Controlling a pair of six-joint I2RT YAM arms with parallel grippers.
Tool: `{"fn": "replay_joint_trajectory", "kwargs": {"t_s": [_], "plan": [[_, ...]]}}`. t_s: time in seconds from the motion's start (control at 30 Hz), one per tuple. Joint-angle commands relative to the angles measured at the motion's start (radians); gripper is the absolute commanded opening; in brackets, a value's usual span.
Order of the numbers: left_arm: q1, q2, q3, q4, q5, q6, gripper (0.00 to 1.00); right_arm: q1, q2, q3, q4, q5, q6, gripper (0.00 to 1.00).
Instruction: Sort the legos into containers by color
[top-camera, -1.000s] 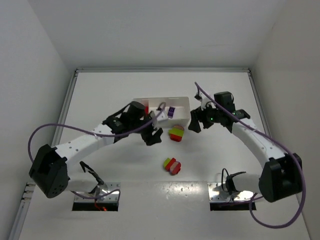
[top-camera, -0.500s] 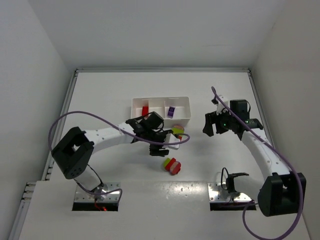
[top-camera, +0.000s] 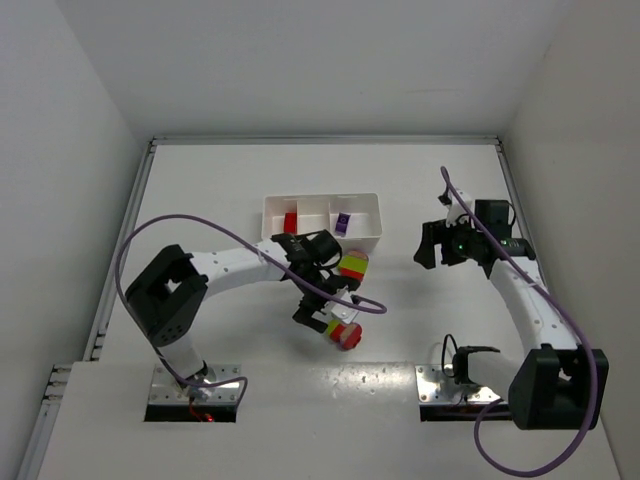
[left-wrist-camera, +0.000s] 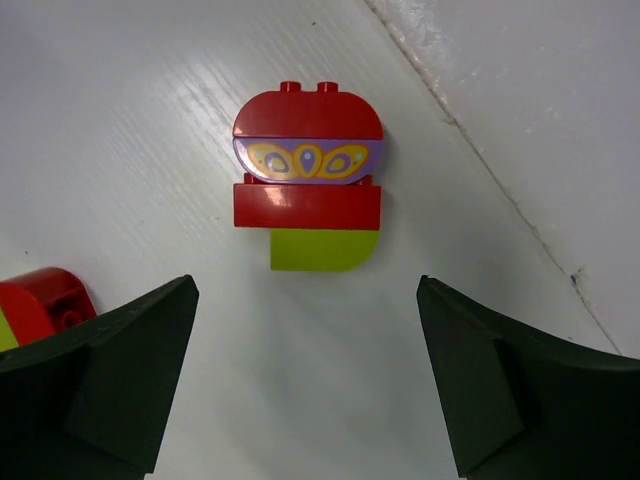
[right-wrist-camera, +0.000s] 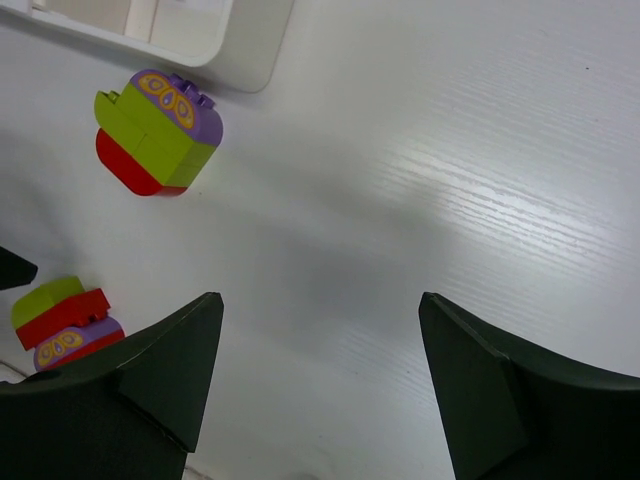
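My left gripper has only bare table between its fingers. I will lower it and move it forward past the yellow-green end, so its fingers are on both sides of the red brick beside that end.
Two striped lego clumps lie on the table. The nearer clump (top-camera: 346, 334) (left-wrist-camera: 308, 185) stacks red, purple, red and yellow-green. My left gripper (top-camera: 324, 311) (left-wrist-camera: 305, 300) hovers just short of it, open, with only bare table between its fingers. The other clump (top-camera: 352, 265) (right-wrist-camera: 158, 130), purple over yellow-green over red, sits just in front of the white tray (top-camera: 372, 205). A red brick (top-camera: 290, 220) lies in the tray's left compartment and a purple brick (top-camera: 342, 222) in its right one. My right gripper (top-camera: 432, 246) (right-wrist-camera: 320, 305) stands open and empty, right of the tray.
The left arm's purple cable (top-camera: 340, 292) loops over the table between the two clumps. The tray's corner (right-wrist-camera: 225, 35) shows at the top left of the right wrist view. White walls enclose the table at the back and both sides.
My left gripper swung from the tray's front edge down to the nearer clump and opened wide. The right arm drew back to the right, away from the tray.
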Motion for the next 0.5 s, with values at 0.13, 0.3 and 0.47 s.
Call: {"fn": "replay_joint_trajectory", "kwargs": {"t_s": [0.13,0.3,0.47], "plan": [[-0.048,0.026,0.067,-0.061,0.077,0.05,1.0,-0.02,-0.002,0.032,0.01,-0.064,0.009,0.8],[-0.077,0.066,0.085,-0.034,0.057,-0.004,1.0,-0.02,0.008,0.041,-0.001,-0.084,0.009,0.8],[-0.088,0.098,0.085,0.02,0.026,-0.038,1.0,-0.029,0.018,0.061,-0.011,-0.084,0.0,0.8]]}}
